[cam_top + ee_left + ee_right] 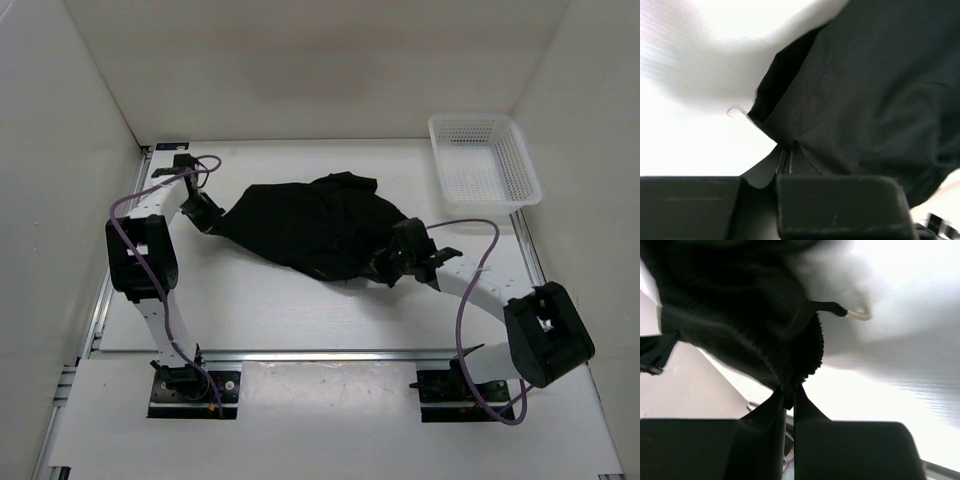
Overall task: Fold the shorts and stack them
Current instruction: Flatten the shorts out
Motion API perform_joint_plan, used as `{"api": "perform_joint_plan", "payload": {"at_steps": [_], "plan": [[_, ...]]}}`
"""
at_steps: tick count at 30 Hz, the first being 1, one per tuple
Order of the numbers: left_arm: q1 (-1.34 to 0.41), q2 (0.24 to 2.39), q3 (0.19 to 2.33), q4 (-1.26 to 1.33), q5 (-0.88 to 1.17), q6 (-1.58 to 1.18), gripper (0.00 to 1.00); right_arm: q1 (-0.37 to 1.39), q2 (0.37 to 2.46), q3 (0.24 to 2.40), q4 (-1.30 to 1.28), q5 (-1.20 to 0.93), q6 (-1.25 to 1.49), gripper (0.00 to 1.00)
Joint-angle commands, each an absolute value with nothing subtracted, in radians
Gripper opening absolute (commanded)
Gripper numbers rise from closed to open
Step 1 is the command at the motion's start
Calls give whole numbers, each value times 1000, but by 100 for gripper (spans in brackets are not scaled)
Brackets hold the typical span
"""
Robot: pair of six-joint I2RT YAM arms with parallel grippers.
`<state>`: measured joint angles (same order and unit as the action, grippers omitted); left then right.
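Note:
I next need to raise the crumpled cloth in my right gripper to open it, swing outward and release it while still high above the table, as the back part of the tabletop (pixel 398 163) beside the basket is outward.
The black shorts (pixel 310 228) lie crumpled across the middle of the white table, stretched between both arms. At their left corner my left gripper (pixel 210 222) is shut on the fabric; the left wrist view shows the shorts (pixel 875 85) pinched between the closed fingertips of that gripper (pixel 786 150). My right gripper (pixel 392 262) is shut on the right end of the cloth. Up close, the ribbed waistband of the shorts (pixel 755 305) is clamped in the right gripper (pixel 789 395), and a drawstring tip (pixel 856 315) sticks out beside it.
A white mesh basket (pixel 483 158) stands at the back right corner of the table (pixel 280 310). White walls close in the left, back and right sides. Purple cables loop over both arms.

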<state>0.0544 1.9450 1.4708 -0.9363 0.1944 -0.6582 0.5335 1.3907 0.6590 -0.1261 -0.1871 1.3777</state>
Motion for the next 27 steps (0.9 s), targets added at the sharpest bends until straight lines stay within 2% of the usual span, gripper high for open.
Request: {"api": "perform_joint_plan", "payload": {"at_steps": [1,5,8,9,11,12,14,18,27], "plan": [[61,1827,1560,-969,187,-644,10,476,1296,773,-291,-66,1191,0],[61,1812,1724,-1021,232,-644,10,352,1314,960,-341,-21,988,0],[49,1839,2015,-1104,244,-653,10,253,1422,1281,-454,-96,816,0],[49,1850,2096,-1159,253,-653,10,241,1449,1474,-492,-106,780,0],[49,1864,2295,-1195,262,-664,10,232,1506,1654,-591,-120,665,0],[49,1844,2339,-1195,282,-675,10,232,1515,1790,-616,-120,629,0],[49,1798,2385,-1166,282,-684,10,241,1506,1888,-679,-101,533,0],[49,1639,2309,-1069,316,-706,10,252,1378,1934,-701,-65,419,0],[49,1384,2328,-1146,331,-657,10,261,1045,1838,-716,-80,281,0]]}}
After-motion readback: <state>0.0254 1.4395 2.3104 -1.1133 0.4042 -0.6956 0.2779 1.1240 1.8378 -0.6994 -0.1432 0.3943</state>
